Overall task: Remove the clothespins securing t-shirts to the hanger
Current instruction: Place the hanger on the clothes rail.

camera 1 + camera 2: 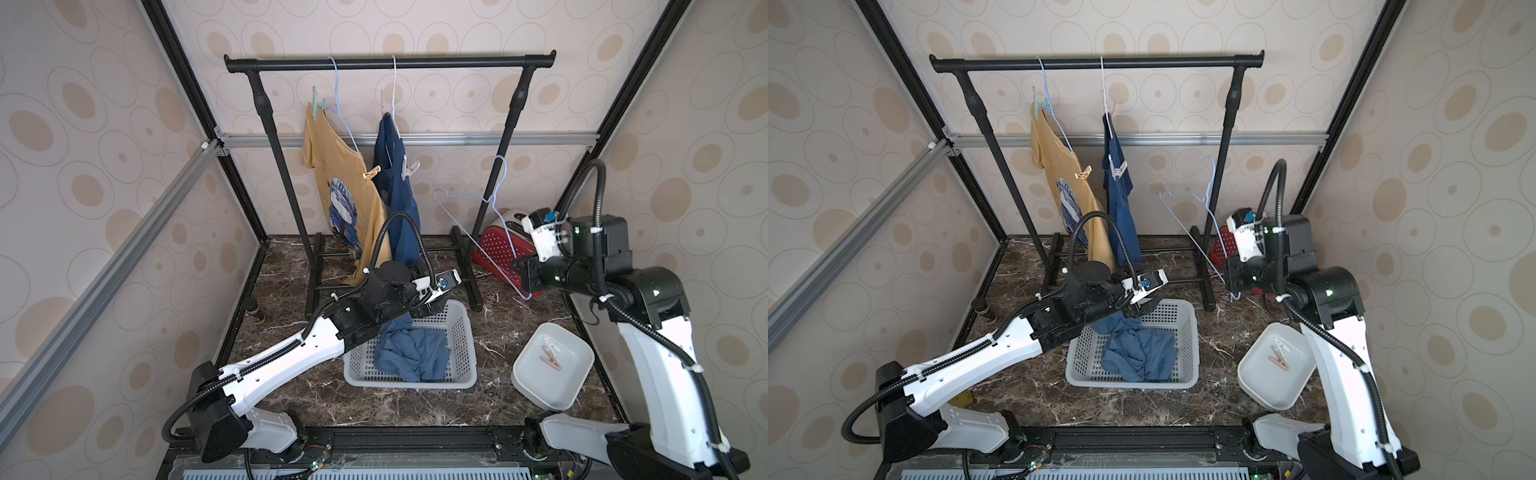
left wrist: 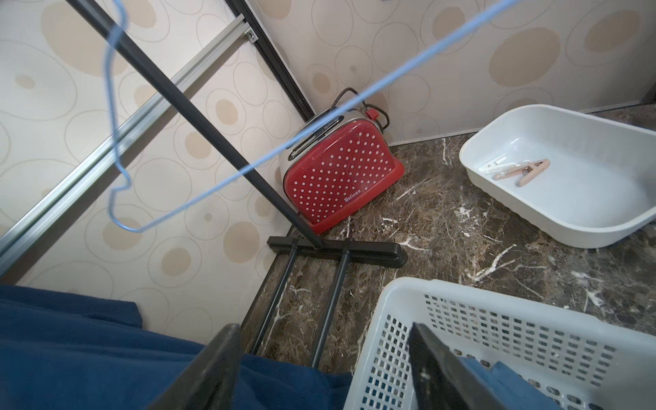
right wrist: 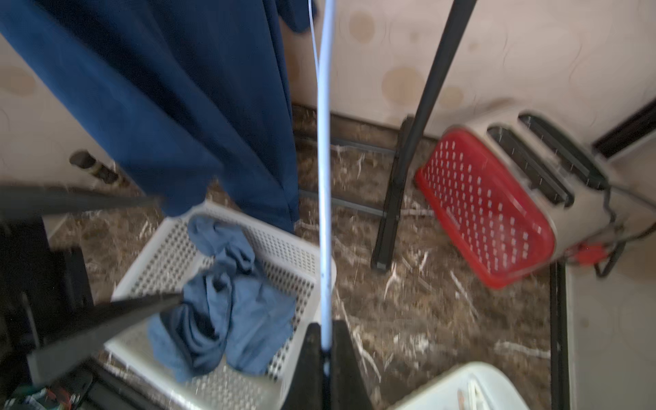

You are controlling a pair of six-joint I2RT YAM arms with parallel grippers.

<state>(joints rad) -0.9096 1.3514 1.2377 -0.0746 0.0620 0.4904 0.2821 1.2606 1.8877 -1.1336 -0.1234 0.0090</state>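
Next I will raise my right gripper outward, hook the hanger over the rack's top bar (image 1: 502, 61) and release the wire, since that bar's above and outward of my gripper.
A mustard-yellow t-shirt (image 1: 340, 183) hangs on a wire hanger, with a teal clothespin (image 1: 318, 104) at its top and a tan clothespin (image 1: 372, 171) lower down. Beside it hangs a navy t-shirt (image 1: 399, 195) with a white clothespin (image 1: 409, 168) on it. A medium blue t-shirt (image 1: 411, 353) lies crumpled in the basket (image 1: 465, 332). My left gripper (image 2: 323, 330) stands open over the basket's far rim, beside the navy hem (image 2: 88, 348), holding nothing. My right gripper (image 3: 327, 326) is shut on the wire of an empty light blue hanger (image 3: 324, 177).
A white tub (image 1: 536, 386) at the front right holds two loose clothespins (image 1: 550, 357). A red dotted toaster (image 1: 500, 245) stands upright, turned at an angle, in the back right corner. The black rack (image 1: 390, 63) spans the back, its right foot (image 1: 467, 270) between basket and toaster.
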